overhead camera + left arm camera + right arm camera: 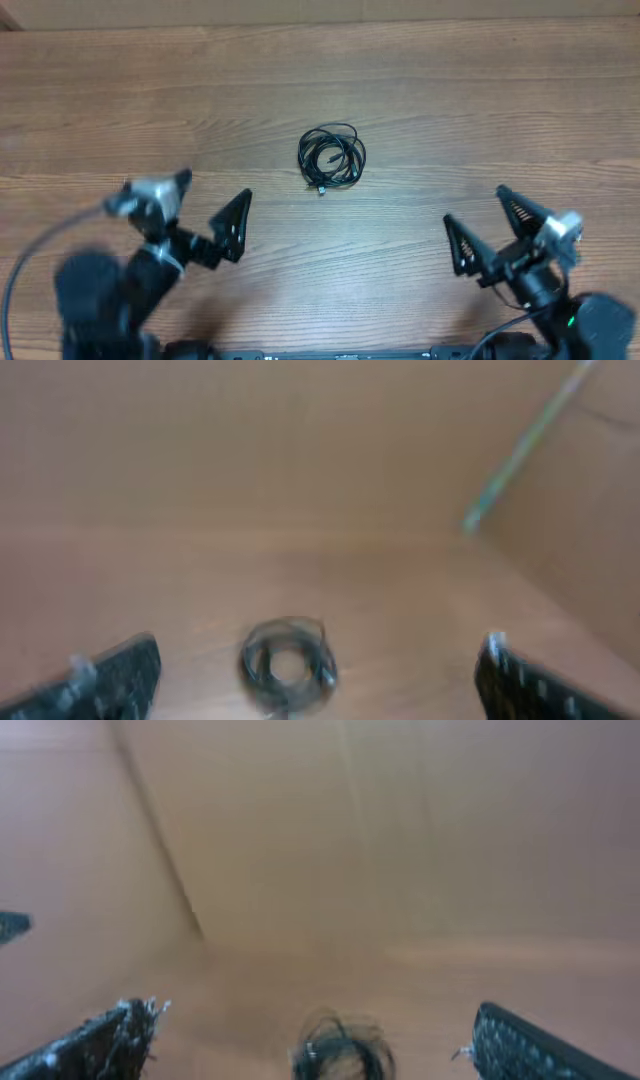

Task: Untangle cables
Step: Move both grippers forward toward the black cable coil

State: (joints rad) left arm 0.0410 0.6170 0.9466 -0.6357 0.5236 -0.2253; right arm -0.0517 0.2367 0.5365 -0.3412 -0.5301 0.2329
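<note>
The right gripper moves outward, across and down onto the bundle's near side next, since the cables lie below it and to its left in the overhead view.
The cables (332, 158) lie as one small coiled black bundle on the wooden table (450, 110), with a silvery plug tip at its lower left. My left gripper (208, 205) is open, down and to the left of the bundle and well apart from it. My right gripper (487, 226) is open, down and to the right, also apart from it. The left wrist view is blurred. In it the cables (288, 663) lie ahead between the wide-spread fingers (120, 678) of the left gripper (320, 652). The right wrist view shows the cables (342, 1050) low between the right gripper's (312, 1017) fingers (520, 1045).
A tan cardboard wall (300, 10) runs along the table's far edge. Thick black arm wiring (20, 270) loops at the lower left beside the left arm. The two arm bases stand at the table's near edge.
</note>
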